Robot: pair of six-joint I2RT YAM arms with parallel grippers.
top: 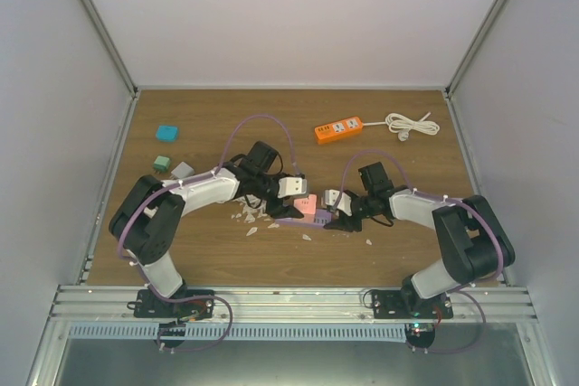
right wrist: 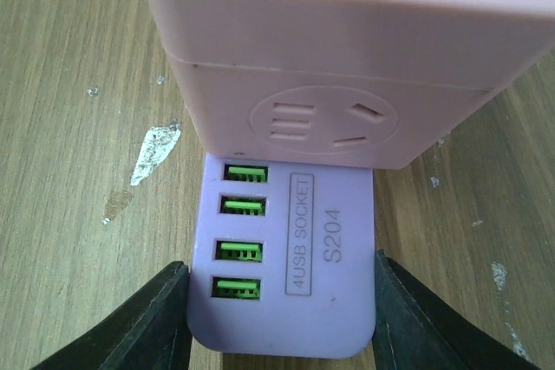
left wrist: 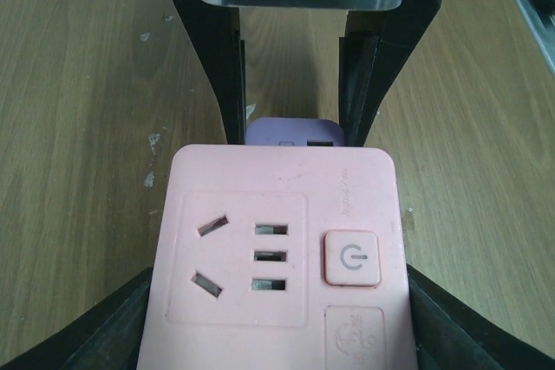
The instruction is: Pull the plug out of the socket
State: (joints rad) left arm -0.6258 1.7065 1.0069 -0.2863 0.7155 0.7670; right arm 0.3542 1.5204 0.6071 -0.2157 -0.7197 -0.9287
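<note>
The pink cube-shaped plug needs to come off to my left gripper's left in the top view. My left gripper needs to pull it there, lower it onto bare tabletop by the grey block and let it go.
A pink socket cube [top: 307,206] is joined to a purple 4-USB power strip [top: 291,221] at the table's middle. In the left wrist view my left gripper [left wrist: 277,322] is shut on the pink socket [left wrist: 277,257], one finger [left wrist: 82,340] on each side. The purple strip [left wrist: 293,132] shows just beyond the socket. In the right wrist view my right gripper [right wrist: 282,322] is shut on the purple strip [right wrist: 286,257], its fingers [right wrist: 143,327] pressed to both sides. The pink socket [right wrist: 347,58] sits on top of the purple strip, with no gap visible.
An orange power strip [top: 338,128] with a coiled white cable [top: 412,124] lies at the back right. A teal block [top: 166,133], a small green block [top: 162,163] and a grey block [top: 182,169] lie at the left. White flakes [top: 249,216] are scattered near the grippers.
</note>
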